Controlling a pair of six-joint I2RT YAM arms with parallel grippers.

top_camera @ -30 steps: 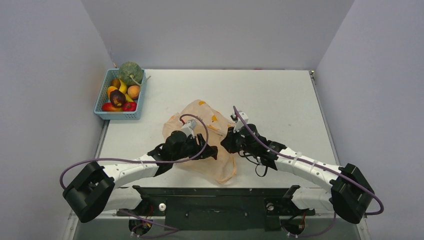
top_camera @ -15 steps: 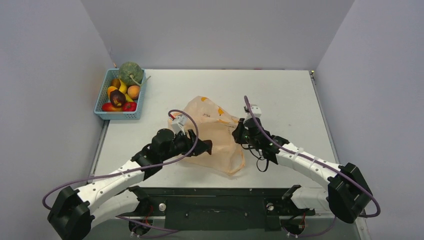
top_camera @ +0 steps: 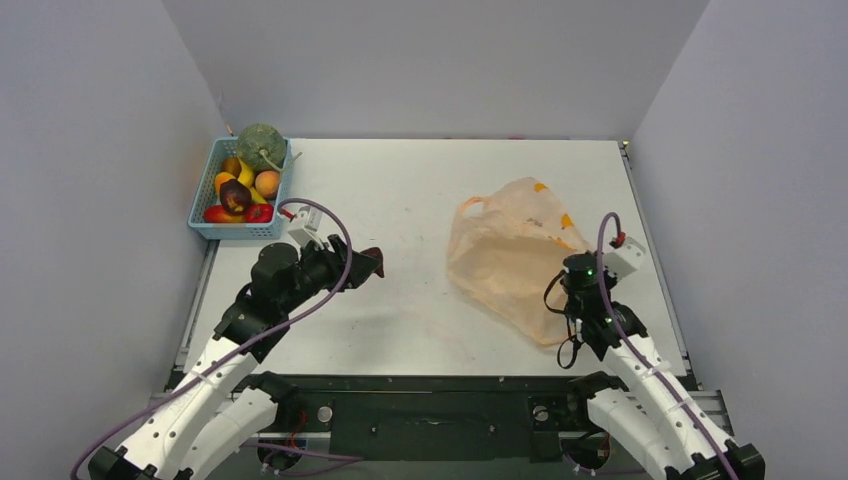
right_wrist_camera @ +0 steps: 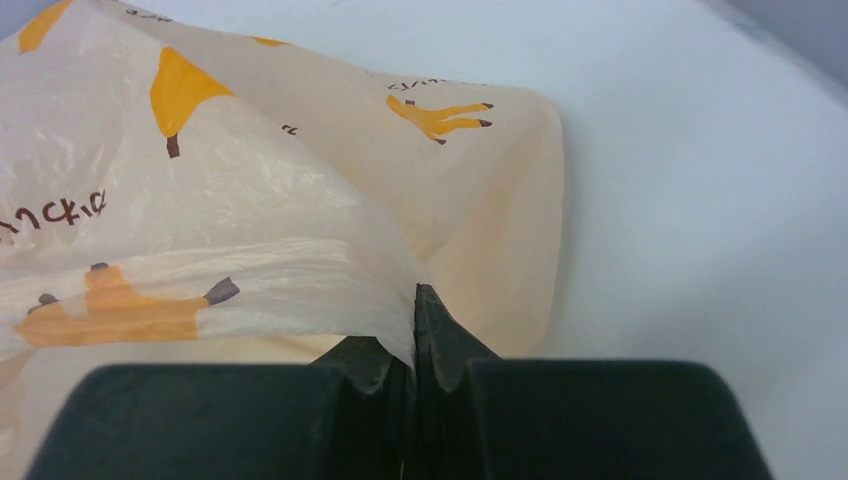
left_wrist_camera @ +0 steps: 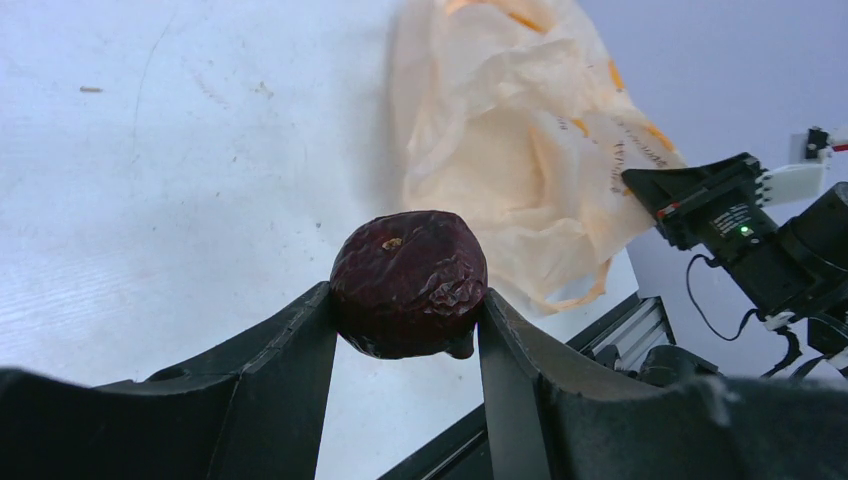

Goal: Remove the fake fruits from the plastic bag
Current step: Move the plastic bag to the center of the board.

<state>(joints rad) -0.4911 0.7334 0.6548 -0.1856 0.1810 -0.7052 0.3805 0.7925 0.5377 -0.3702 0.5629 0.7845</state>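
The left gripper carries this dark brown fruit outward and to its left in the top view next, to the blue basket of fruits, to release it.
My left gripper (top_camera: 368, 262) is shut on a dark brown wrinkled fruit (left_wrist_camera: 409, 283), held above the table left of centre; the fruit shows as a dark red tip in the top view (top_camera: 372, 256). My right gripper (right_wrist_camera: 413, 330) is shut on a fold of the peach-orange plastic bag (right_wrist_camera: 250, 220). The bag (top_camera: 510, 250) lies on the right half of the table, one loop handle toward the far left (top_camera: 468, 207). The bag also shows in the left wrist view (left_wrist_camera: 510, 140). The other fake fruits (top_camera: 240, 190) and the green melon (top_camera: 260, 145) sit in a blue basket.
The blue mesh basket (top_camera: 214, 228) stands at the table's far left edge, beyond my left gripper. Grey walls close the table on the left, back and right. The metal frame (top_camera: 430, 400) runs along the near edge.
My left gripper has pulled back left, out of the bag, with the brown fruit. My right gripper has dragged the bag to the right side of the table.
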